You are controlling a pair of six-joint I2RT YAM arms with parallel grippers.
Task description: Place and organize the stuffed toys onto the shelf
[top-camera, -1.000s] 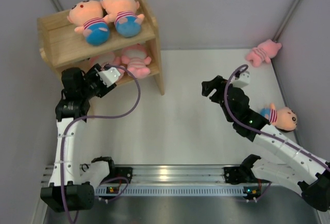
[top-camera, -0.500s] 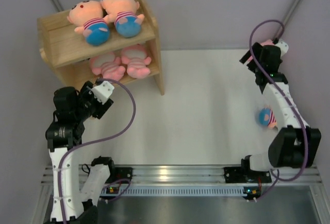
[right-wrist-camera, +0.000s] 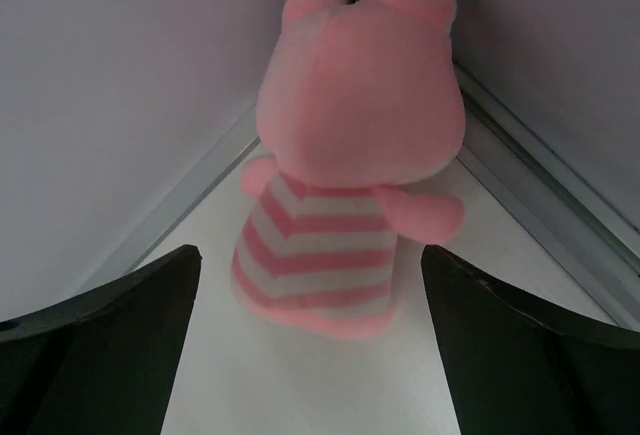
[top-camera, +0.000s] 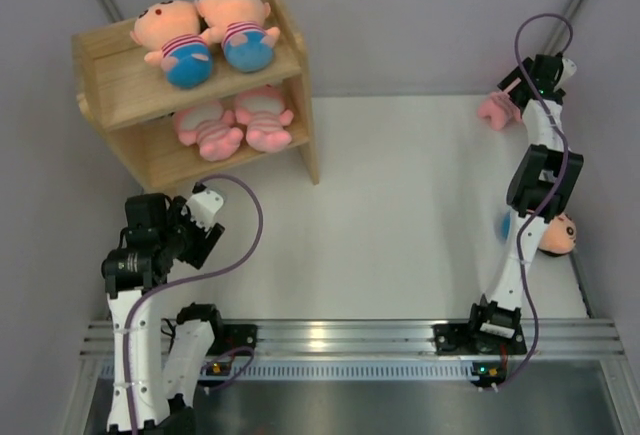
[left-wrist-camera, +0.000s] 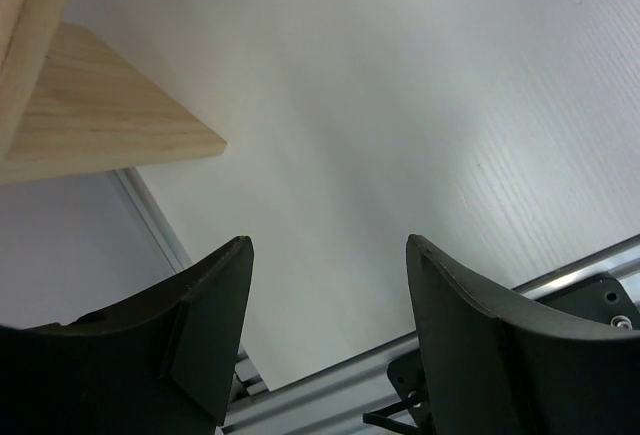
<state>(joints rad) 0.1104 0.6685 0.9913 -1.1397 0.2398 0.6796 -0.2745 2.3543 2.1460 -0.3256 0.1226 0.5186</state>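
The pig's striped body (top-camera: 502,109) (right-wrist-camera: 322,240) is below and is slimmer than the pig's head, so my right gripper will next lower its open fingers around it, close to the pig's arms.
The wooden shelf (top-camera: 120,80) stands at the far left. Two peach dolls (top-camera: 170,40) (top-camera: 237,25) lie on its top tier and two pink pigs (top-camera: 205,125) (top-camera: 263,115) on its lower tier. A third pink pig (top-camera: 494,110) lies in the far right corner; in the right wrist view this pig (right-wrist-camera: 350,145) lies just ahead of my open, empty right gripper (right-wrist-camera: 310,255), which reaches out to it (top-camera: 518,90). A third doll (top-camera: 558,234) lies at the right edge, partly hidden by the right arm. My left gripper (top-camera: 207,223) (left-wrist-camera: 328,245) is open and empty, near the shelf's front.
The shelf's side panel (left-wrist-camera: 90,125) shows at the upper left of the left wrist view. Grey walls close in the table at the back and on the right (right-wrist-camera: 110,85). An aluminium rail (top-camera: 320,335) runs along the near edge.
My right arm has stretched to the far right corner and now faces the pink pig. My left gripper has drawn back from the shelf's lower tier toward the near edge.
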